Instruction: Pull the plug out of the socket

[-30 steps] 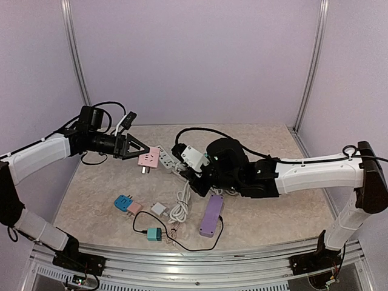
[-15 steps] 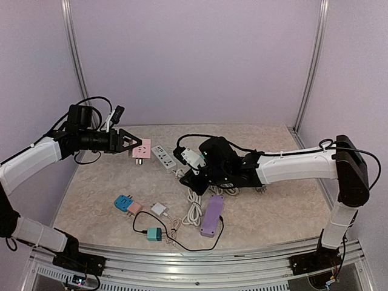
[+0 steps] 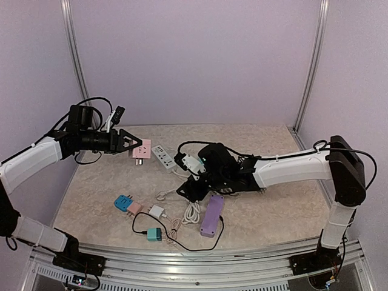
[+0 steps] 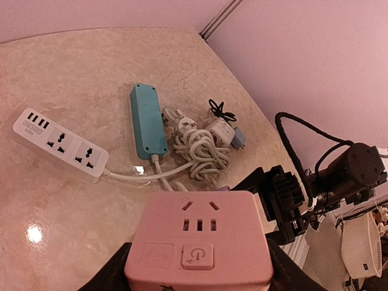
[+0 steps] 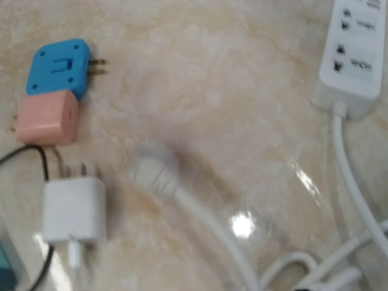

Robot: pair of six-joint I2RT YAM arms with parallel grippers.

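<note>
The plug is already off. My left gripper should next bring the pink socket (image 3: 143,150) down onto the bare tabletop beyond the blue adapter (image 3: 128,180), which lies below, and let go of the socket.
My left gripper (image 3: 134,148) holds the pink socket (image 3: 143,150) off the table at the left, its fingers shut on the block's two sides. In the left wrist view the socket (image 4: 198,236) shows empty slots. The white plug (image 3: 162,196) lies loose on the table, its cord running to a white coil (image 3: 191,212). In the right wrist view the plug (image 5: 154,170) is blurred and none of my fingers touch it. My right gripper (image 3: 187,189) hangs low just right of the plug, open and holding nothing.
A white power strip (image 3: 163,156) lies behind the plug. A purple strip (image 3: 211,215) lies near the front. A blue adapter (image 5: 59,66), a pink adapter (image 5: 46,118) and a white charger (image 5: 74,210) sit front left. A teal strip (image 4: 147,119) lies under the right arm.
The plug was already clear of the pink socket as the left arm drew back left. The right gripper dropped toward the table and let the plug go. The plug now lies there.
</note>
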